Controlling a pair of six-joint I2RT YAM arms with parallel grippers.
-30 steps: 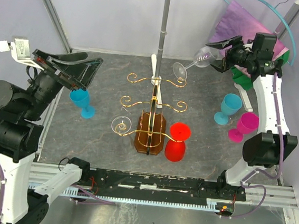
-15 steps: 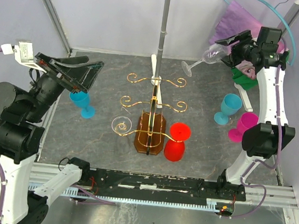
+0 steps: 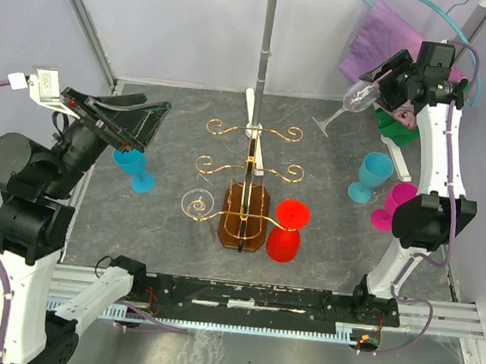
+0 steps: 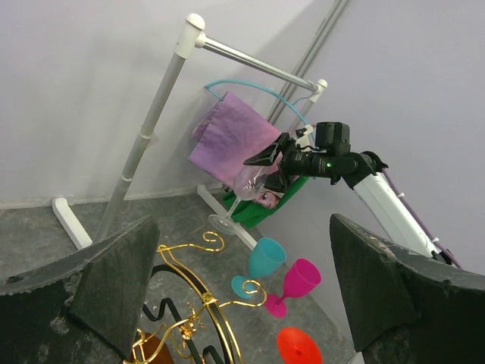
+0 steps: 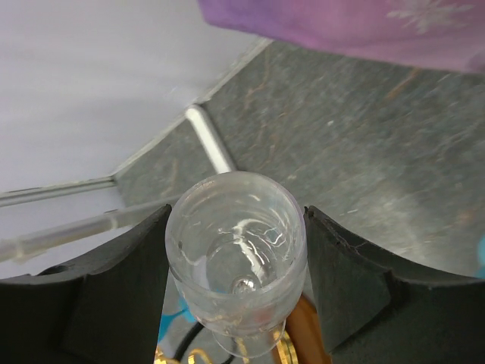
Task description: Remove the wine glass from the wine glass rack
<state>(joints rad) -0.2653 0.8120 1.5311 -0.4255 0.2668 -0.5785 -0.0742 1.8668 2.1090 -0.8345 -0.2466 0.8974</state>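
Observation:
The robot's right gripper will turn the wine glass upright and lower it to the left in the top view, because the tabletop below it on that side is bare.
The gold wire wine glass rack (image 3: 248, 174) stands mid-table on its amber base. A clear wine glass (image 3: 196, 202) and a red glass (image 3: 288, 229) hang upside down from its front arms. My right gripper (image 3: 374, 90) is shut on the bowl of another clear wine glass (image 3: 350, 102), held tilted in the air at the back right, well clear of the rack, foot pointing down-left. In the right wrist view this glass (image 5: 236, 250) sits between both pads. My left gripper (image 3: 145, 121) is open and empty, raised at the left; its view shows the rack (image 4: 189, 303) below.
A teal glass (image 3: 132, 166) stands under my left gripper. A teal glass (image 3: 371, 175) and a magenta glass (image 3: 396, 205) stand at the right. A grey upright pole (image 3: 264, 55) rises behind the rack. A purple cloth (image 3: 390, 41) hangs at the back right.
My right gripper has carried the clear wine glass further right and down, away from the rack. My left arm has shifted slightly.

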